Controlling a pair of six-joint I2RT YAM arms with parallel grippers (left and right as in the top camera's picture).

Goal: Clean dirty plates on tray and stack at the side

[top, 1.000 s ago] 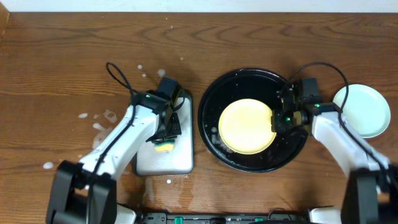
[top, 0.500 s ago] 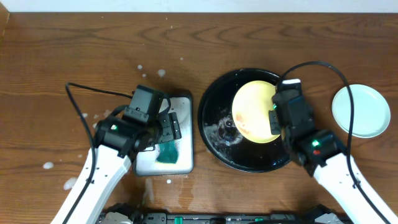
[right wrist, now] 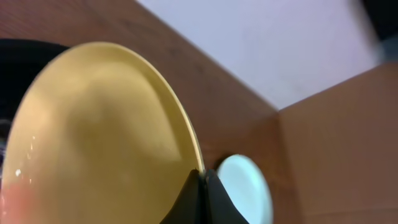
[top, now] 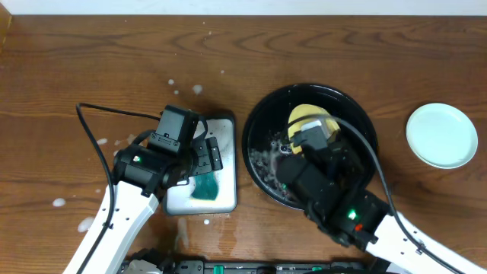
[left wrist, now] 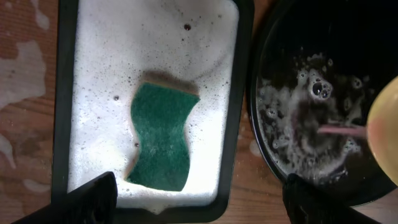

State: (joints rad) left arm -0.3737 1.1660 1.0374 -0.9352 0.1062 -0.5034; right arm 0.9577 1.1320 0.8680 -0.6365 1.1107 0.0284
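Observation:
The yellow plate [top: 307, 116] is tilted on edge. I will next turn my right gripper to lay it flat on the near part of the black tray, shifting toward the mint-blue plate.
Gripped by its rim, the yellow plate [right wrist: 93, 137] stands tilted on edge over the black tray [top: 255, 122], with my right gripper [right wrist: 202, 178] shut on it. A red smear [right wrist: 11, 199] shows low on the plate's face. From overhead only the top of this plate [top: 307, 116] shows past my right arm. One mint-blue plate [top: 441, 135] lies on the table at the right, outside the tray. My left gripper [left wrist: 202, 204] is open above the green sponge [left wrist: 160, 140], and nothing is between its fingers.
The sponge lies in foam on the white rectangular tray [left wrist: 99, 74], left of the black tray [left wrist: 298, 56]. Soapy water pools in the black tray [left wrist: 311, 106]. Foam spots mark the wood at the left [top: 122, 148].
My left gripper opened, let go of the sponge onto the white tray and rose. My right arm lifted the yellow plate off the black tray and tipped it on edge.

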